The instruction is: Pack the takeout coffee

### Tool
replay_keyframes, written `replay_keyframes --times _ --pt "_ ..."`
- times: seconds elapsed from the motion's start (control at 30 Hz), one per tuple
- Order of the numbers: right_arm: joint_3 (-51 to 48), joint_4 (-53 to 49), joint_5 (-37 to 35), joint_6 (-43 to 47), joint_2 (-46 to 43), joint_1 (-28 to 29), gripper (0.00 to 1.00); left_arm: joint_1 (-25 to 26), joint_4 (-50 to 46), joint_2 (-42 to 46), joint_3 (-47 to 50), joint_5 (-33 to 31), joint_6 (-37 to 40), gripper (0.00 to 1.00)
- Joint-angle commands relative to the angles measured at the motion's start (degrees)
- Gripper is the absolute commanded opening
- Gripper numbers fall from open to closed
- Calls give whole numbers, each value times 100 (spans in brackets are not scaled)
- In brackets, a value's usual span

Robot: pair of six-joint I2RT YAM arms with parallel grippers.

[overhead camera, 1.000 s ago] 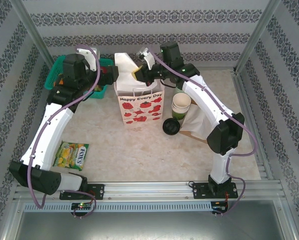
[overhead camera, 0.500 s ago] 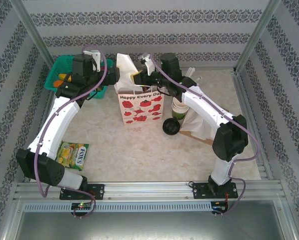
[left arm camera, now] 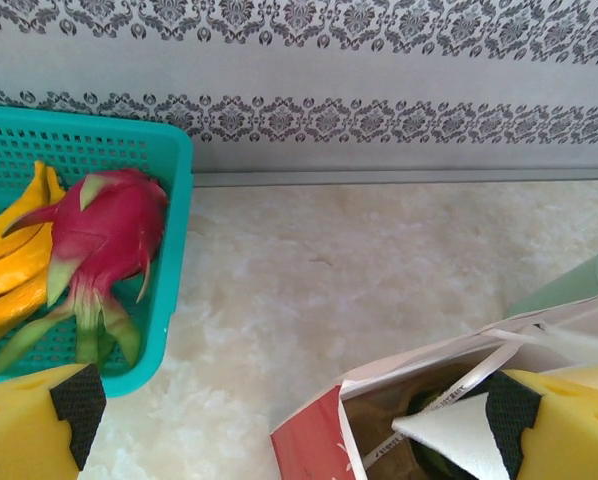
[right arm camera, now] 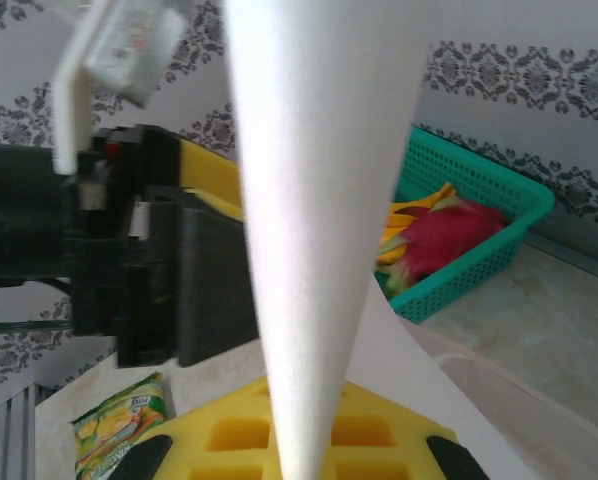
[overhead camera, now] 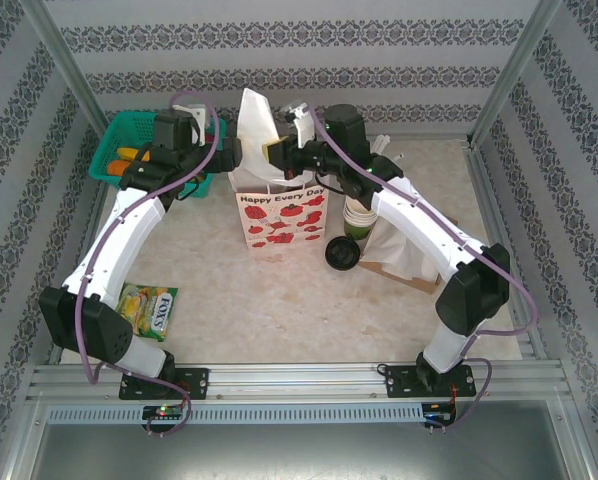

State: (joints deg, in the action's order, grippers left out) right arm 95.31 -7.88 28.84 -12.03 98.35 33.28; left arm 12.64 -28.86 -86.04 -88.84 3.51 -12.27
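The right gripper lowers into the bag's opening (overhead camera: 281, 183) below it next and releases the napkin there, because the napkin is still above the bag's rim.
A white paper bag (overhead camera: 279, 215) printed with red tomatoes stands open at mid-table. Deep inside it, in the left wrist view, a dark-green shape (left arm camera: 426, 462) looks like the takeout coffee; the white sheet covers most of it. My right gripper (overhead camera: 271, 152) (right arm camera: 299, 455) is shut on a white paper napkin (overhead camera: 257, 122) (right arm camera: 319, 200), which stands upright over the bag's mouth. My left gripper (overhead camera: 235, 153) (left arm camera: 294, 420) hangs open at the bag's left rim (left arm camera: 399, 385), with nothing between its foam pads.
A teal basket (overhead camera: 129, 150) (left arm camera: 174, 250) with a dragon fruit (left arm camera: 104, 240) sits at the back left. Right of the bag are stacked lidless cups (overhead camera: 362, 208), a round black lid (overhead camera: 341, 252) and white napkins (overhead camera: 394, 250). A candy pack (overhead camera: 144, 310) lies front left.
My left gripper has moved down a little beside the bag's left rim. My right gripper has shifted slightly left and lifted the napkin higher over the bag.
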Motion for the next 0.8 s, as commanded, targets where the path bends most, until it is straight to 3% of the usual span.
replay_keyframes --times 0.0,0.33,0.5,0.77 --pt "-305 73 -375 -10 -15 78 0 -14 -110 -87 -112 71 -109 100" --pt "-390 23 -445 -208 464 12 0 -8 -164 -171 -55 80 -116 100" --pt "-530 -50 261 293 554 11 0 -11 -119 -176 20 103 -168 100" --pt "-293 -655 729 1282 571 -197 26 -13 72 -18 182 386 12 99"
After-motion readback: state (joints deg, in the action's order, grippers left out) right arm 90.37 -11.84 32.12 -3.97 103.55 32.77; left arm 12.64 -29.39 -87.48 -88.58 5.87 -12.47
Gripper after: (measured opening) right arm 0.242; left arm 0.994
